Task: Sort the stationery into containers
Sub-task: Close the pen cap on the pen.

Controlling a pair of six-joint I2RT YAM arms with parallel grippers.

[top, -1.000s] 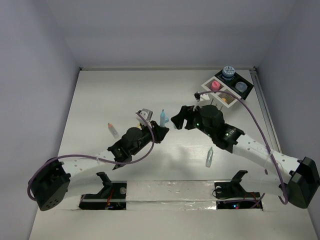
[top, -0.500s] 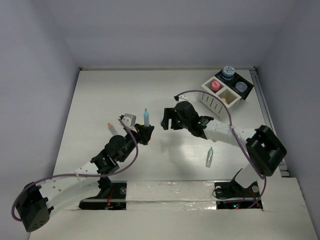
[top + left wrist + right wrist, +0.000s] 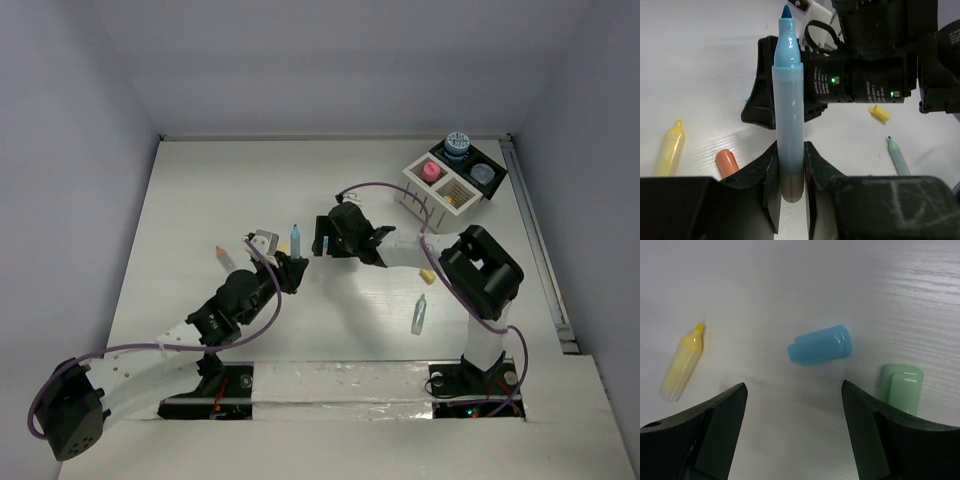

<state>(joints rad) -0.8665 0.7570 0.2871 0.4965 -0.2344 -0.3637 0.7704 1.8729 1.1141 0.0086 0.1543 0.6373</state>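
My right gripper will next move outward and down onto the cap and bring its open fingers around the cap's sides, because the blue cap (image 3: 325, 243) (image 3: 820, 346) is still beyond those fingers.
My left gripper (image 3: 293, 266) is shut on a blue marker (image 3: 295, 238), uncapped, and holds it upright with the tip up; the left wrist view shows the marker (image 3: 788, 100) pinched at its lower end between the fingers (image 3: 771, 165). My right gripper (image 3: 325, 236) is open and empty, just right of the marker. In the right wrist view it (image 3: 794, 390) hangs low over a blue cap (image 3: 820, 346), with a green cap (image 3: 902, 385) on the right and a yellow highlighter (image 3: 684, 365) on the left. The white slatted box (image 3: 430, 203) and its black tray (image 3: 492, 186) stand at the back right.
A pink-capped bottle (image 3: 432, 171), a blue-patterned pot (image 3: 457, 143) and a grey cup (image 3: 483, 173) sit in the containers. A yellow cap (image 3: 427, 277) and a pale-green marker (image 3: 419, 315) lie under the right arm. An orange marker (image 3: 226, 260) and an orange cap (image 3: 727, 161) lie left.
My right gripper has moved left and lowered over the caps, its arm folding up. My left gripper has shifted left and a little to the front, still holding the blue marker upright.
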